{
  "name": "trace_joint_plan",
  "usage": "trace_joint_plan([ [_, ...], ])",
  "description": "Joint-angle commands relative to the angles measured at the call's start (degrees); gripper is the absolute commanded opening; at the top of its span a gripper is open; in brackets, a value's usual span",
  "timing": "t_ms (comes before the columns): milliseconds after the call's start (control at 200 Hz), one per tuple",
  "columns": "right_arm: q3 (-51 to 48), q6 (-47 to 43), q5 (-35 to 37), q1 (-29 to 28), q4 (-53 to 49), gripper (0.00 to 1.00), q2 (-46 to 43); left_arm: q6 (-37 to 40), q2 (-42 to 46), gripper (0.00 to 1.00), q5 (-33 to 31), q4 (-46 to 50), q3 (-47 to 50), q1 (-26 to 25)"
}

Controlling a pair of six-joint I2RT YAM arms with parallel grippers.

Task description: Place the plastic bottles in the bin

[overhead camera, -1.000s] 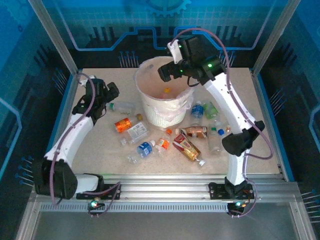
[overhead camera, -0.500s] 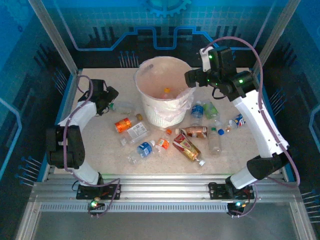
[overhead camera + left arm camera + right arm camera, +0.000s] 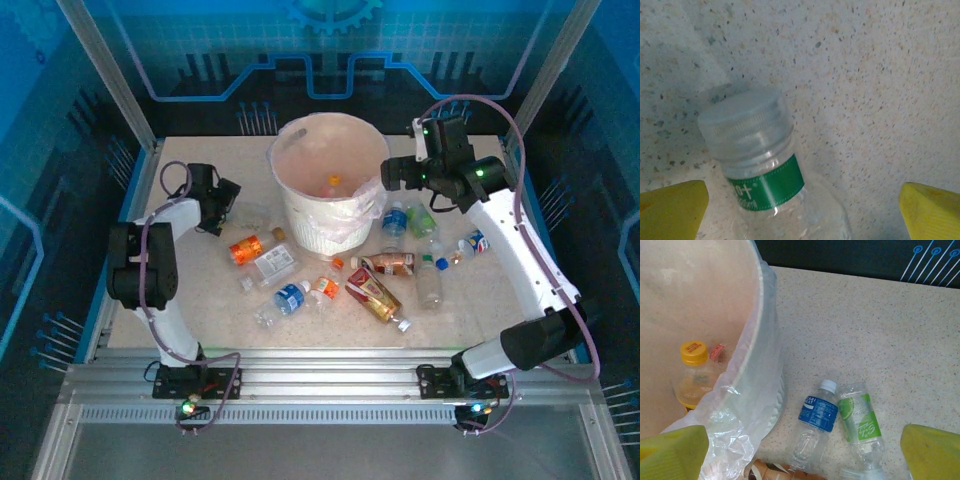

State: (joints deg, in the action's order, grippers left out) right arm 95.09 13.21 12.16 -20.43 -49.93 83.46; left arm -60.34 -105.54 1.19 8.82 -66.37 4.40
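Observation:
The clear bottle's neck lies angled, nearer one finger. My left gripper must next lower and turn until its open fingers straddle the neck, then close.
The bin [image 3: 318, 226], a white bucket with a bag liner, stands at the table's back centre, and a yellow-capped bottle [image 3: 692, 374] lies inside it. Several plastic bottles lie scattered in front of it and to its right. My left gripper [image 3: 228, 205] is open and low over the table, with the neck of a clear bottle [image 3: 765, 170] with a green band and a white cap between its yellow fingers [image 3: 672, 210]. My right gripper [image 3: 393, 172] hangs open and empty beside the bin's right rim [image 3: 759, 335], above a blue-label bottle [image 3: 815, 420] and a green-label bottle [image 3: 860, 422].
In front of the bin lie an orange-label bottle [image 3: 246, 249], a white-label one [image 3: 275, 263], a blue one [image 3: 291, 296] and a red-brown one [image 3: 372, 295]. More bottles sit at the right [image 3: 430, 285]. Metal frame posts and blue panels close in the table.
My right gripper has swung from over the bin to its right side and come lower. The left arm has folded back at the elbow while its gripper came down over the neck of the clear bottle.

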Motion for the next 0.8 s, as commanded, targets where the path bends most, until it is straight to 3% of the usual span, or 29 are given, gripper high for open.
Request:
trace_joint_plan([
  [0,-1.21,1.63,-1.62,0.80,1.92,1.00,-1.46,-3.98,-1.18,0.99,1.93,-4.17,-0.08,1.68],
  [375,-2.40,2.48,-2.21,1.18,2.25,1.00,-0.74,-8.90,-7.03,0.89,2.69,-6.01,-1.88,2.98],
  [610,-3.41,3.05,-1.91,1.27,2.45,1.00,-1.19,-7.89,-9.49,0.78,1.21,-3.24,-5.10,2.91],
  [795,-3.88,3.54,-1.79,1.33,3.07,1.00,-1.46,-8.10,-10.72,0.62,1.81,-3.89,-6.18,2.98],
])
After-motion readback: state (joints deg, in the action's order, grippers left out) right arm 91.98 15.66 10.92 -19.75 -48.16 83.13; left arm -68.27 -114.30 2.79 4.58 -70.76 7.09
